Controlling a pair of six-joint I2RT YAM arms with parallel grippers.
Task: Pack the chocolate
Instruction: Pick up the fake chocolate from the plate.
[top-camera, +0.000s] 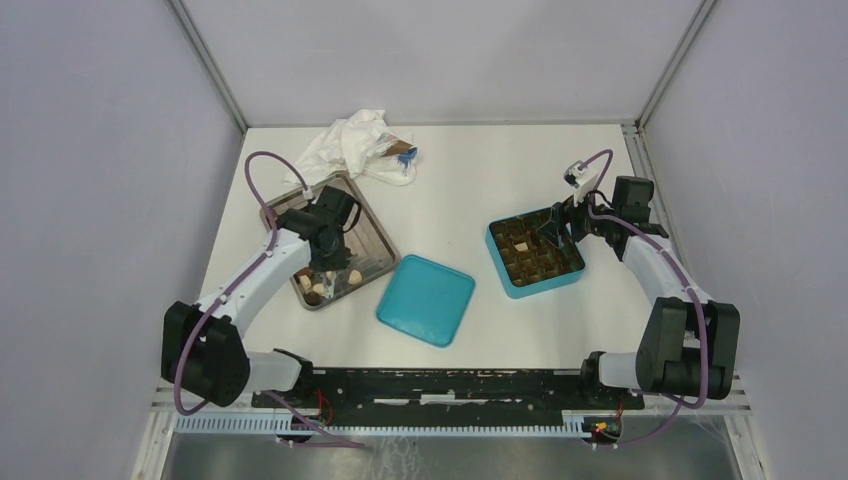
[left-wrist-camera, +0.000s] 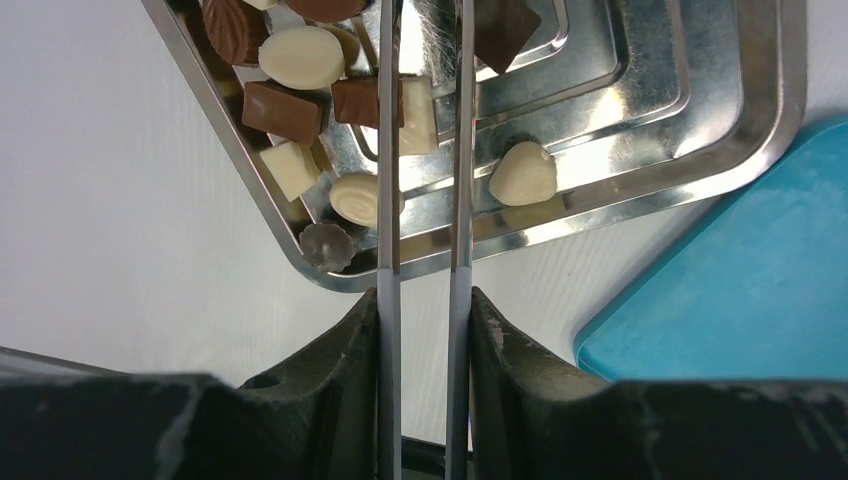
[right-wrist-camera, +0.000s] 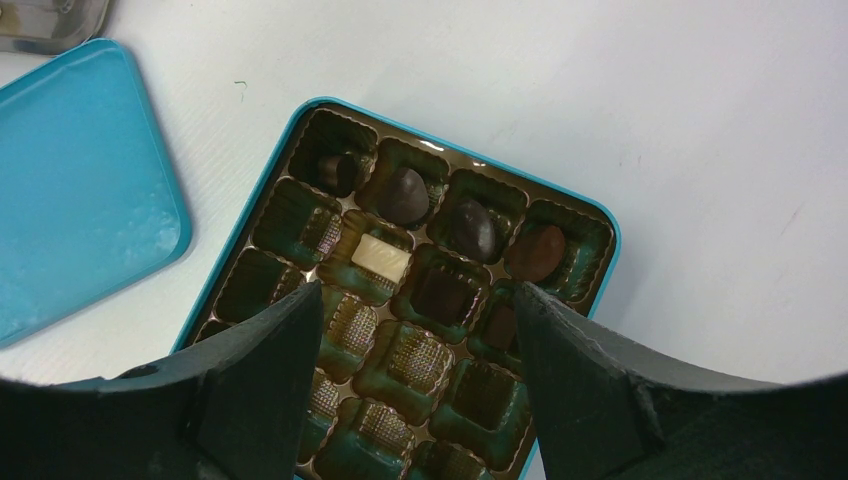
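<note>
My open fingers are above the box's sections. I will next lower my right gripper toward the side of the box (right-wrist-camera: 290, 215) away from the lid, then turn it so my fingers go on both sides of that side's rim.
Loose chocolate (left-wrist-camera: 300, 57) in dark brown, mid-brown and cream-white lies in a metal tray (left-wrist-camera: 650, 120) at the left (top-camera: 375, 240). My left gripper (left-wrist-camera: 424, 30) reaches down into the tray. The long thin metal arms of the tongs it holds stand a narrow way apart on either side of a white square piece (left-wrist-camera: 418, 115), with a sliver of tray showing at the right one. At the right, my right gripper (right-wrist-camera: 420, 288) hangs open over the teal box (right-wrist-camera: 290, 215), holding nothing. The box's compartments hold several dark pieces (right-wrist-camera: 405, 195) and one white piece (right-wrist-camera: 378, 258).
The teal lid (top-camera: 426, 298) lies flat between the tray and the box (top-camera: 535, 252). A crumpled white wrapper (top-camera: 355, 145) with a small brown and blue item (top-camera: 402, 152) sits at the back. White walls enclose the table on three sides.
</note>
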